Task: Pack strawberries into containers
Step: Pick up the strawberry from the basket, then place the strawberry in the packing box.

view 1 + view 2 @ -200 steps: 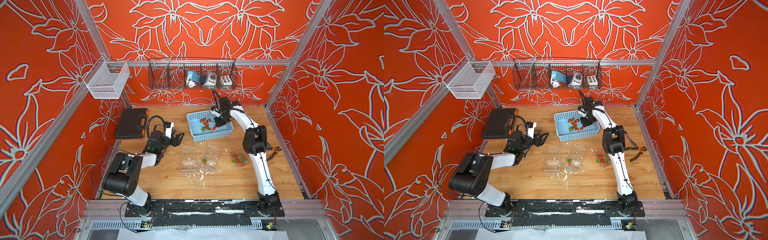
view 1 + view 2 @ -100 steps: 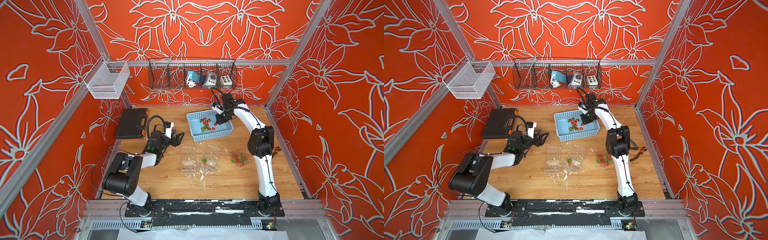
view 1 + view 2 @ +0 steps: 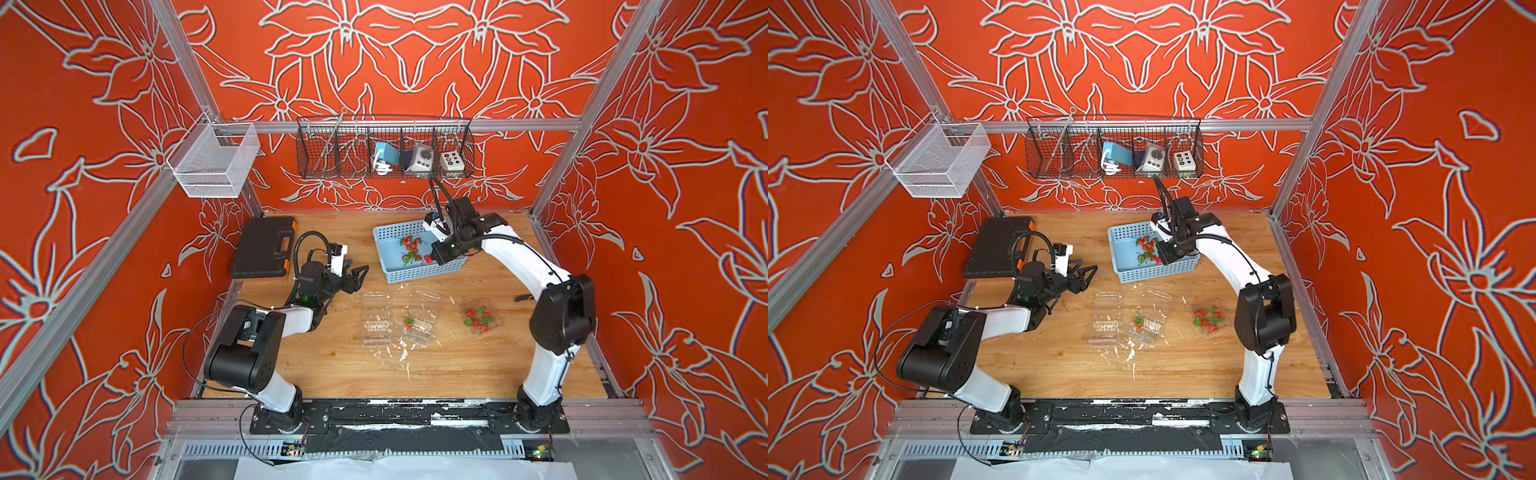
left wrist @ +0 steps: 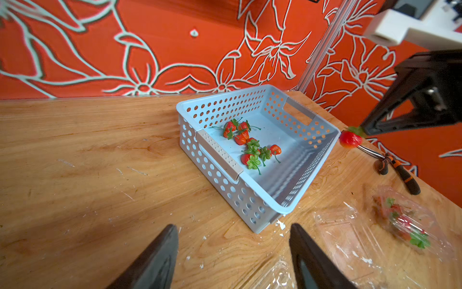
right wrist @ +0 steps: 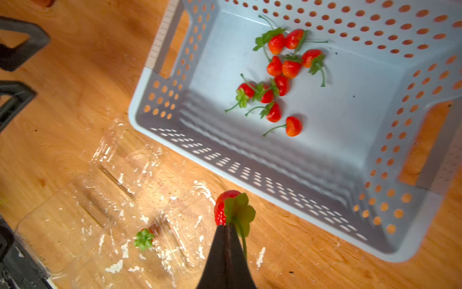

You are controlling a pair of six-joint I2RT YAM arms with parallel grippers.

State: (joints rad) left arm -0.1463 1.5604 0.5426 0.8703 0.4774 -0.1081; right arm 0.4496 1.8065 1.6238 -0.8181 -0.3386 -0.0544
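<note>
My right gripper should move back next, go down to the room beside the middle container's one berry and let go of the green cap there, since that room is back and below.
Several strawberries (image 3: 411,249) (image 5: 275,75) lie in the light-blue basket (image 3: 419,272). My right gripper (image 5: 226,226) is shut on the green cap of one strawberry (image 5: 225,207) and hangs over the basket's near edge; the left wrist view also shows that strawberry (image 4: 350,139). Three clear containers sit in the middle of the table. The left container (image 3: 376,318) lies open with nothing in it. The middle container (image 3: 419,320) holds one berry. The right container (image 3: 482,320) holds several. My left gripper (image 3: 359,276) (image 4: 232,227) is open over bare wood, left of the containers.
A black tool case (image 3: 264,247) lies at the back left. Pliers (image 4: 397,170) rest by the right edge of the table. A black wire rack (image 3: 384,153) and a white mesh basket (image 3: 214,162) hang on the walls. White flecks dot the wood near the containers.
My right gripper has come up from the berries in the basket to its near edge, carrying one strawberry, and the right elbow has swung right. The left arm has not moved.
</note>
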